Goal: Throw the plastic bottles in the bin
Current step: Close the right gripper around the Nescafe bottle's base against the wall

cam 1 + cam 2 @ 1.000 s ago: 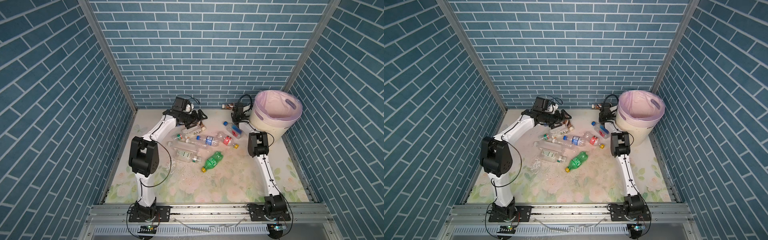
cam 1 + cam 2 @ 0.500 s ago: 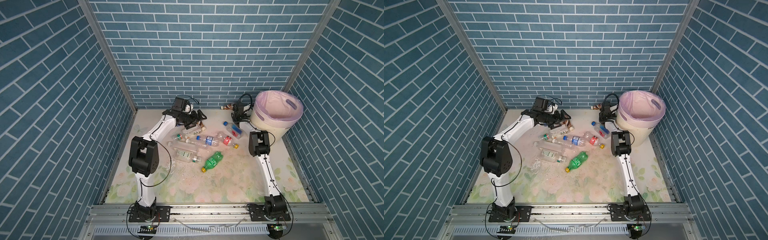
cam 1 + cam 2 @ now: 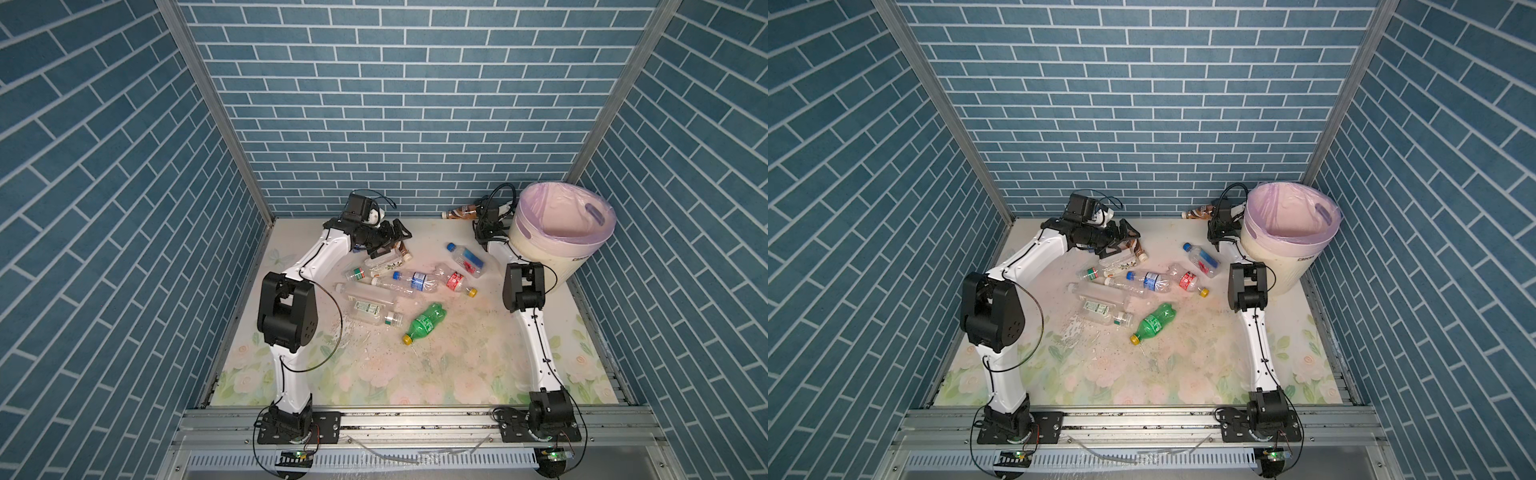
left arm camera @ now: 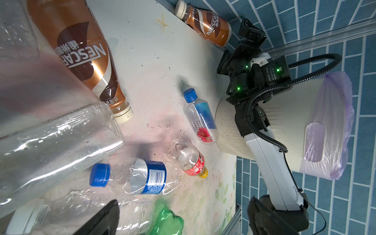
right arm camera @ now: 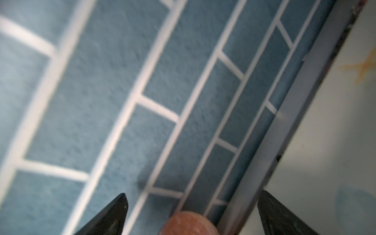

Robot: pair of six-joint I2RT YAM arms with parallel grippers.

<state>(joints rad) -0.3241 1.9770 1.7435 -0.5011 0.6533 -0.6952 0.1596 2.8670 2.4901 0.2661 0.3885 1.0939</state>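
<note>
I will move my right gripper away from the bin (image 3: 540, 257) next and close it around the second brown bottle's base (image 3: 473, 211). That end of the bottle is just ahead of the gripper's fingers.
Several plastic bottles lie on the floral mat: a green one (image 3: 426, 322), a blue-labelled one (image 3: 415, 280), a red-labelled one (image 3: 455, 280) and a blue-capped one (image 3: 467, 258). A brown bottle (image 4: 81, 53) lies just below my left gripper (image 3: 395, 240), which is open and empty. A second brown bottle (image 3: 461, 213) rests against the back wall. My right gripper (image 3: 482, 208) is open beside it; a blurred brown end (image 5: 189, 223) shows between its fingertips (image 5: 120, 205). The cream bin (image 3: 540, 257) with its lilac liner stands at the back right.
Clear crushed bottles (image 3: 368, 297) lie left of the green one. Blue brick walls close in the back and both sides. The right arm's elbow (image 3: 521, 286) stands close against the bin's wall. A metal rail (image 3: 415, 419) runs along the front edge.
My right gripper's jaws have opened wide next to the brown bottle at the back wall. The left arm and the bottles on the mat have not moved.
</note>
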